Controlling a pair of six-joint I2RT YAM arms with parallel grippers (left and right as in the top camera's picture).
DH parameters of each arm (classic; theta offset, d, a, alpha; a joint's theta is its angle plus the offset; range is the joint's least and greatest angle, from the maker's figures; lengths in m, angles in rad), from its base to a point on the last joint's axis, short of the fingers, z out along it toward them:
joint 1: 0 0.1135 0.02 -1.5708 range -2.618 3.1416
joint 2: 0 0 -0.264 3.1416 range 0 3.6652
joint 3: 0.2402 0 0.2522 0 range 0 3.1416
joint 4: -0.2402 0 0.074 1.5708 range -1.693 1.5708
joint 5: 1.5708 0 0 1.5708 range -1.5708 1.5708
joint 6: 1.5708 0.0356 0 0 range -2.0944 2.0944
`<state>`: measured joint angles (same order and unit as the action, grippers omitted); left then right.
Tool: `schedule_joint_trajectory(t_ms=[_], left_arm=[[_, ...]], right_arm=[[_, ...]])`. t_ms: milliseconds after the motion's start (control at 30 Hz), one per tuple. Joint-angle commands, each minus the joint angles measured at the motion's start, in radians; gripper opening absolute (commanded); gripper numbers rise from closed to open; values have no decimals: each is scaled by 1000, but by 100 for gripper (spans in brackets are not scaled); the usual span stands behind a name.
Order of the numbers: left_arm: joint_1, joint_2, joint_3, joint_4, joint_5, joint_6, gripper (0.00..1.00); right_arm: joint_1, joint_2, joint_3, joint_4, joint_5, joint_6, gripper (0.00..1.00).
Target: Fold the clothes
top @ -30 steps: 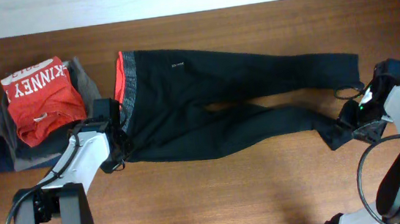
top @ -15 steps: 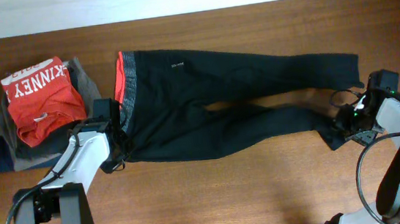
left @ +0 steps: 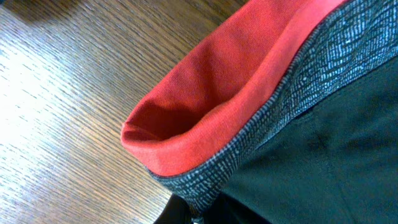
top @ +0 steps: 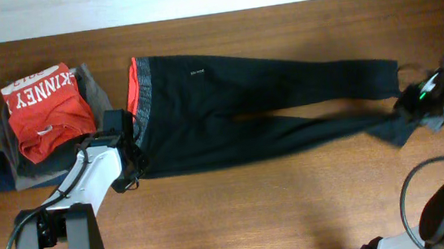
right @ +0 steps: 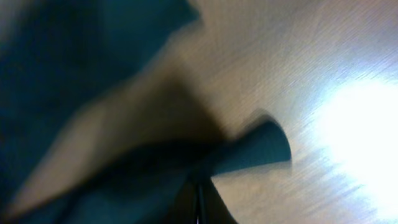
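Note:
I need to lift the cuff with my right gripper and pull it away from the waistband (top: 143,87), because the near leg (top: 398,128) is bunched. Then I need to bring the gripper back and down over the bare wood.
The clothes, black pants (top: 268,95), lie flat across the table with their legs running right. Their grey waistband (top: 143,87), edged in red, is at the left. My left gripper (top: 131,159) is shut on the waistband's near corner. In the left wrist view the grey band (left: 298,81) and its red lining (left: 211,93) rise from my left gripper (left: 199,214). My right gripper (top: 411,109) is shut on the cuff of the near leg (top: 398,128), at the far right. The right wrist view is blurred: dark cloth (right: 62,62) runs into my shut right gripper (right: 200,199).
A stack of folded garments sits at the left, a red "KINNEY" shirt (top: 45,109) on top of grey and navy pieces (top: 6,170). The far table edge (top: 211,15) meets a white wall. Bare wood (top: 279,209) lies in front of the pants.
My right gripper has closed on the near leg's cuff and pulled it right and away, straightening that leg. The left gripper has not moved.

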<state>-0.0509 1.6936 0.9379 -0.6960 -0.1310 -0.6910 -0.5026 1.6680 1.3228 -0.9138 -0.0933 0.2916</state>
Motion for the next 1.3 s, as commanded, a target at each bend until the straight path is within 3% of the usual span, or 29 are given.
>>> schedule_joint_trajectory(t_ms=[0, 200, 533, 733, 967, 1100, 1267], left_arm=[[3, -22, -8, -1, -16, 27, 1], [3, -22, -8, -2, -16, 28, 1], [3, -22, -8, -40, 46, 39, 1], [3, -22, -8, -101, 64, 82, 1], [3, -22, -8, -152, 63, 111, 0], [3, -22, -8, -163, 64, 122, 1], [3, -22, -8, -251, 63, 156, 2]], right_arm=[[-9, -63, 155, -76, 56, -29, 4], [-8, -56, 143, -187, 114, -29, 6], [-10, -55, -86, -85, 236, -20, 6], [-10, -55, -34, 0, 174, -26, 6], [-10, -55, 26, -97, 181, -25, 6], [-10, -55, -19, -150, 219, -25, 8], [-10, -55, -152, -171, 263, -10, 18]])
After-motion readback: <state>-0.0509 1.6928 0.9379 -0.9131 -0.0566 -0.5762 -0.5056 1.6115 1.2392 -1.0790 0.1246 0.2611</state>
